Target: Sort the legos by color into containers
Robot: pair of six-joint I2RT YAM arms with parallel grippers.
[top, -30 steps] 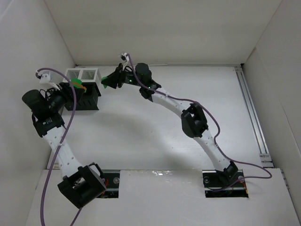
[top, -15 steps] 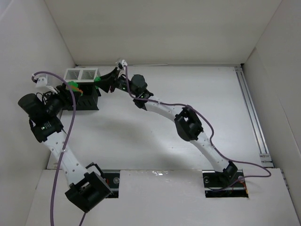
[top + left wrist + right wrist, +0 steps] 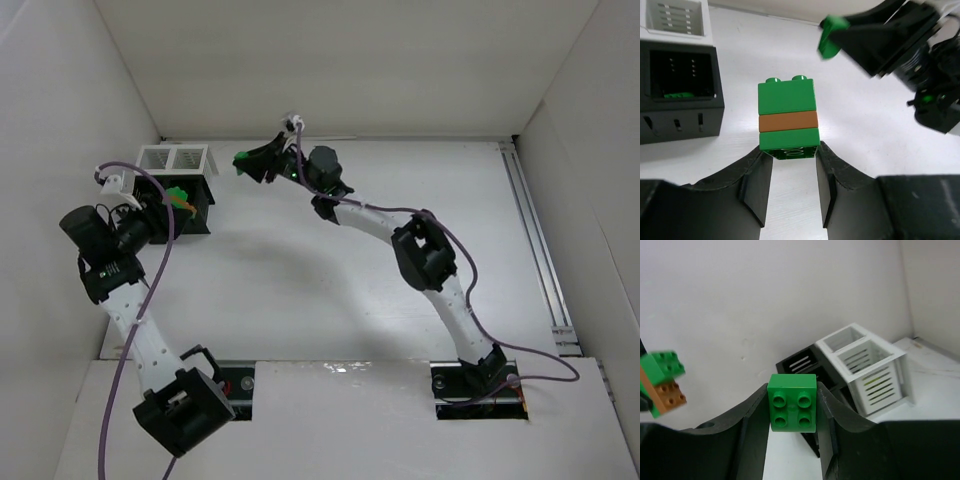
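Observation:
My right gripper brings its green lego back from the containers next, down onto open table (image 3: pixel 285 214), since orange still sits between greens in the stack.
My left gripper (image 3: pixel 790 150) is shut on the bottom of a stack of legos (image 3: pixel 788 117), green, orange, green. In the top view it (image 3: pixel 176 196) hangs over the black container (image 3: pixel 192 218). My right gripper (image 3: pixel 792 407) is shut on a single green lego (image 3: pixel 792 402) and holds it in the air. In the top view it (image 3: pixel 243 161) is just right of the white container (image 3: pixel 175 158). The left wrist view shows that green lego (image 3: pixel 831 36) up and right of the stack. A green piece (image 3: pixel 677 95) lies inside the black container (image 3: pixel 680 115).
The white slatted container (image 3: pixel 867 365) and the black one (image 3: pixel 802 365) stand together at the table's far left corner, close to the left wall (image 3: pixel 70 120) and back wall (image 3: pixel 340 60). The right arm's purple cable (image 3: pixel 440 235) loops above the table.
My right gripper went left toward the containers, then drew back to the right with the green lego. My left gripper shifted right and slightly nearer with the stack.

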